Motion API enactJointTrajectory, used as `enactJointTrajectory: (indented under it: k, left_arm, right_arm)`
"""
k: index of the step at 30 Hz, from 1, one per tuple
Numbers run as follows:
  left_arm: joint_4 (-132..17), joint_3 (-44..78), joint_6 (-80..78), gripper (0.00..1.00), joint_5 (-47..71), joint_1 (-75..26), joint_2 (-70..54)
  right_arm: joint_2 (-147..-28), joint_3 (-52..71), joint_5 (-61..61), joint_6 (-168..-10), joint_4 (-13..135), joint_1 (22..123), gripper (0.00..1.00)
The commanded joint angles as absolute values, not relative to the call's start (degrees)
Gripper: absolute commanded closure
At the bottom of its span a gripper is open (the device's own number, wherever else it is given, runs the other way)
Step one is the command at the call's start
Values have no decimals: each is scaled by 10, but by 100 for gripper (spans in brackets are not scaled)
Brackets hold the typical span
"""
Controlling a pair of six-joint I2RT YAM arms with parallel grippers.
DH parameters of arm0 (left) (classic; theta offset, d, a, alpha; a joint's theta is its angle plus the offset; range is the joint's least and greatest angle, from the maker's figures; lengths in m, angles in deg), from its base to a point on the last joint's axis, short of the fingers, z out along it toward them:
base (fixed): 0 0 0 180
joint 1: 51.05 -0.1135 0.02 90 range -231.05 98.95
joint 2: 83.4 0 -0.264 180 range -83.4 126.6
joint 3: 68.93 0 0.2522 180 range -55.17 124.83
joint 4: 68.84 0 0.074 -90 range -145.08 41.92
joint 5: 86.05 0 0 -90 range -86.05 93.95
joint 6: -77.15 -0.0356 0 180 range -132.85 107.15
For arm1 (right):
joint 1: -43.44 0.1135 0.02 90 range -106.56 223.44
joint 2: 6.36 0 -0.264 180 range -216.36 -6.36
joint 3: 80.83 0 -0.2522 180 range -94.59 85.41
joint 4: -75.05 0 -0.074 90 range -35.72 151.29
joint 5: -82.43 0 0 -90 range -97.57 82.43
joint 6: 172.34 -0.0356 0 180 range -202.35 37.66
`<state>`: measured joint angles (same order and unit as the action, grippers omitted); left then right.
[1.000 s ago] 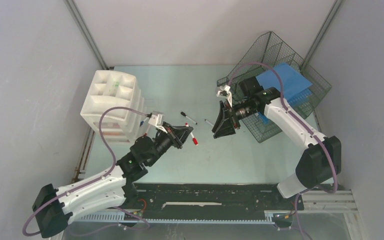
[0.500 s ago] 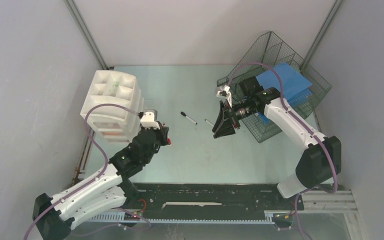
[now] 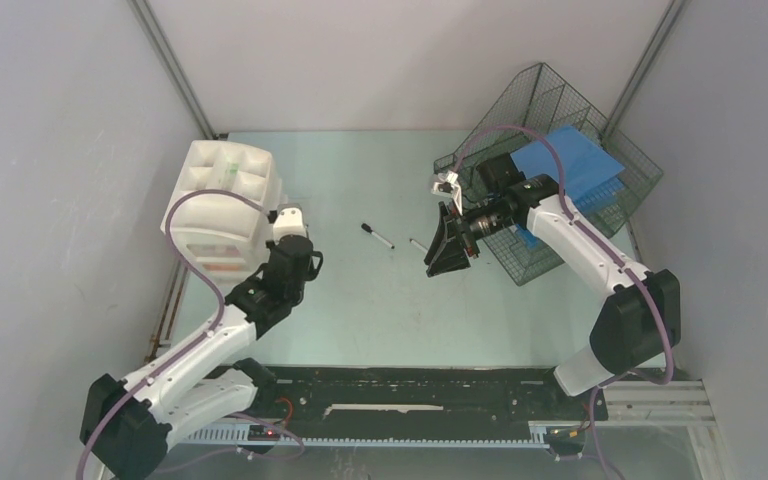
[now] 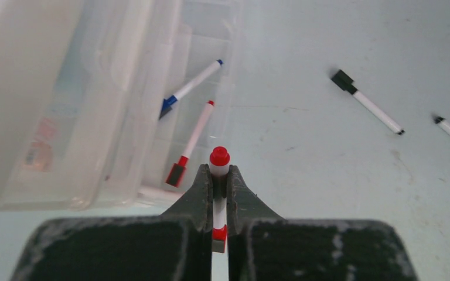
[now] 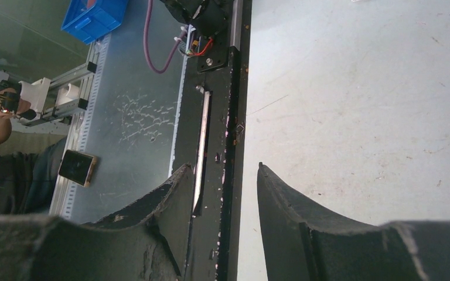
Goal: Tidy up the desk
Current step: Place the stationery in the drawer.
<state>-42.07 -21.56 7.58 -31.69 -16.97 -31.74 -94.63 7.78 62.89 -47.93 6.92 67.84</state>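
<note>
Next I will move my left gripper sideways and down to release the marker, since the open drawer lies below the gripper and to its left in the wrist view.
The desk (image 3: 410,310) is a pale mint-green top. My left gripper (image 3: 300,262) points down beside the white drawer unit (image 3: 222,205). In the left wrist view the left gripper (image 4: 219,171) is shut on a red-capped white marker (image 4: 219,158), just off the edge of an open clear drawer (image 4: 152,117). That drawer holds a blue marker (image 4: 190,88) and a red marker (image 4: 193,140). A black-capped marker (image 3: 378,236) and a second marker (image 3: 417,245) lie mid-desk. My right gripper (image 3: 440,255) is open and empty beside them, and it also shows in its wrist view (image 5: 225,171).
A dark wire-mesh tray (image 3: 560,100) stands tilted at the back right with a blue flat item (image 3: 572,165) in it. A black rail (image 3: 440,385) runs along the near edge. Grey walls close the sides and back.
My left arm has swung left and back with the red marker, from mid-desk to the drawer unit's front. The right arm has not moved.
</note>
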Motion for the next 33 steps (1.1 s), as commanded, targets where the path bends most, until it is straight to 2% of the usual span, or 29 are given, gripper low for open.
enactJointTrajectory:
  k: [1,28,33]
  left_arm:
    - [-429,-176,37,100,-357,-191,-292]
    - [-452,-108,10,100,-420,-235,-142]
    - [-457,-105,6,91,-425,-237,-130]
  right_arm:
    - [-948,76,627,-474,71,680,48]
    - [-951,76,623,-472,71,677,48]
    - [-952,76,622,-471,71,677,48]
